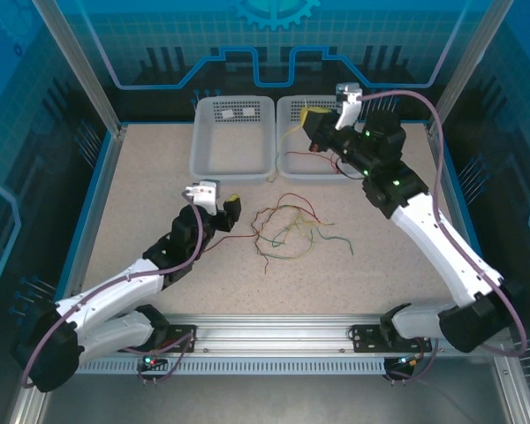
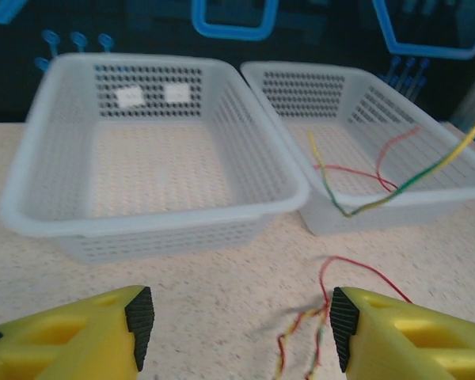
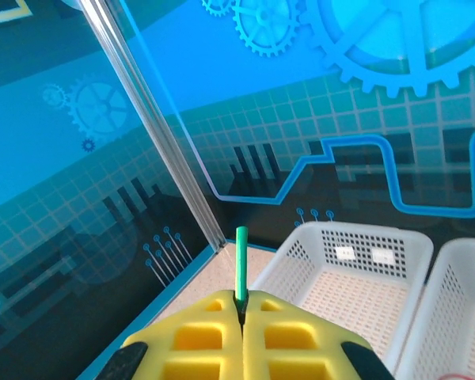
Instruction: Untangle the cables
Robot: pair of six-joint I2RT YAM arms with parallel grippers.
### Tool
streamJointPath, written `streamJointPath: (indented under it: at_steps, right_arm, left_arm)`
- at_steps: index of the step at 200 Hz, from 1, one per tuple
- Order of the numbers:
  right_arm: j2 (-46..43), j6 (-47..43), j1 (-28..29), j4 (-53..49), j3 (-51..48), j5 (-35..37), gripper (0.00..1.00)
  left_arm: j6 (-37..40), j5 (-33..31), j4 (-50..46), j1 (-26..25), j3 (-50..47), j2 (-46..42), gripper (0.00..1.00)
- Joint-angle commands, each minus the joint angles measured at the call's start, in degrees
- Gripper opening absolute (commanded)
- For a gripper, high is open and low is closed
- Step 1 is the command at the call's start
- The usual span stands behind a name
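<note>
My right gripper should next swing over the empty basket, go down and let go of the green-yellow cable, because the other basket has a red cable in it.
A loose tangle of thin red, green and yellowish cables lies on the table's middle. My left gripper hovers just left of it, open; in the left wrist view its jaws stand wide over bare table, and red and yellowish strands run beside the right finger. My right gripper is raised over the right basket, shut on a green-yellow cable. That cable's green end pokes out between the closed fingers. Its length droops down over the right basket's front rim.
Two white perforated baskets stand side by side at the back: the left basket holds no cables, the right basket holds a red cable. Blue printed walls and aluminium posts enclose the table.
</note>
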Motion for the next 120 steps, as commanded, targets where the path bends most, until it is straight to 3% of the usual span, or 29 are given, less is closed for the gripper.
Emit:
streamJointPath:
  at_steps: [1, 60, 91, 120]
  right_arm:
    - [4.23, -1.62, 1.14, 4.46, 5.39, 1.39, 0.00]
    - [22.35, -3.31, 2.23, 6.63, 19.59, 9.82, 0.00]
    - [35.15, -2.43, 2.15, 6.31, 30.32, 8.89, 0.00]
    - [47.19, -1.35, 2.08, 11.96, 38.93, 9.57, 0.00]
  left_arm:
    - [-3.01, -5.60, 2.73, -0.30, -3.96, -3.94, 0.64]
    - [-5.63, -4.70, -0.25, -0.30, -6.69, -6.72, 0.65]
    - [-4.88, -3.73, -0.05, -0.31, -6.70, -6.13, 0.66]
    - [-3.31, -4.15, 1.43, -0.05, -6.57, -4.95, 0.66]
